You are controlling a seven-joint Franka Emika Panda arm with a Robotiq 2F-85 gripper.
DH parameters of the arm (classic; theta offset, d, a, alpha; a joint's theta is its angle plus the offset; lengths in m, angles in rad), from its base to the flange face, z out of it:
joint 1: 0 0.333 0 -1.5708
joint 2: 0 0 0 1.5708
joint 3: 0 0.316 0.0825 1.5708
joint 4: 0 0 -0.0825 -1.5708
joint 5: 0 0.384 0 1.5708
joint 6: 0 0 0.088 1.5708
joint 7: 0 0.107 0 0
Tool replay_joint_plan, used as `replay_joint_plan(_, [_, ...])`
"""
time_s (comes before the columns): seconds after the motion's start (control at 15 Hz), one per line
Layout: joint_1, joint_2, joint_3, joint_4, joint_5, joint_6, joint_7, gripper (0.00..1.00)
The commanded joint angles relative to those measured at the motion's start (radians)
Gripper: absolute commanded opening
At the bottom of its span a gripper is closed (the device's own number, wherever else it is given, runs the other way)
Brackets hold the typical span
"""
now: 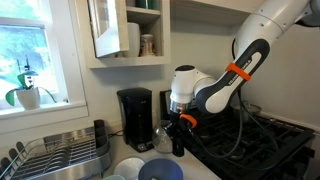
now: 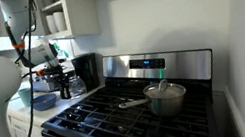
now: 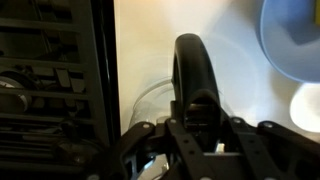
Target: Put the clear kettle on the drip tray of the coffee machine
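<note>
The coffee machine's base is outward of my gripper. I will lift my gripper, carry the clear kettle [image 1: 164,135] outward onto the drip tray and release it there.
The clear kettle [image 1: 164,135] is a small glass carafe with a black handle. It is beside the black coffee machine [image 1: 134,108], on the stove side, low over the counter. My gripper [image 1: 183,123] is shut on its handle from above. In the wrist view the black handle [image 3: 189,65] runs up from between my fingers [image 3: 197,132], with the glass body [image 3: 148,102] to its left. The drip tray [image 1: 136,133] is the dark base under the machine's overhang and looks bare. The machine [image 2: 84,69] and my gripper [image 2: 62,81] also show small in an exterior view.
A blue bowl [image 1: 160,170] and a white bowl [image 1: 130,166] sit on the counter in front of the kettle. A metal dish rack [image 1: 60,155] stands by the window. The black stove [image 1: 255,145] is next to my gripper, and a steel pot [image 2: 165,96] sits on it.
</note>
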Motion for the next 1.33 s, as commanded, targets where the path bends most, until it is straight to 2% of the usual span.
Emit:
replay_joint_plan(0.0, [-0.002,-0.047,-0.003,0.003,-0.027,0.042,0.023,0.08])
replay_joint_plan(0.53, [-0.024,-0.020,0.034,0.081,0.036,-0.006,-0.084,0.08])
replay_joint_plan(1.27, [-0.009,0.168,0.022,0.381,0.110,-0.187,-0.188,0.08])
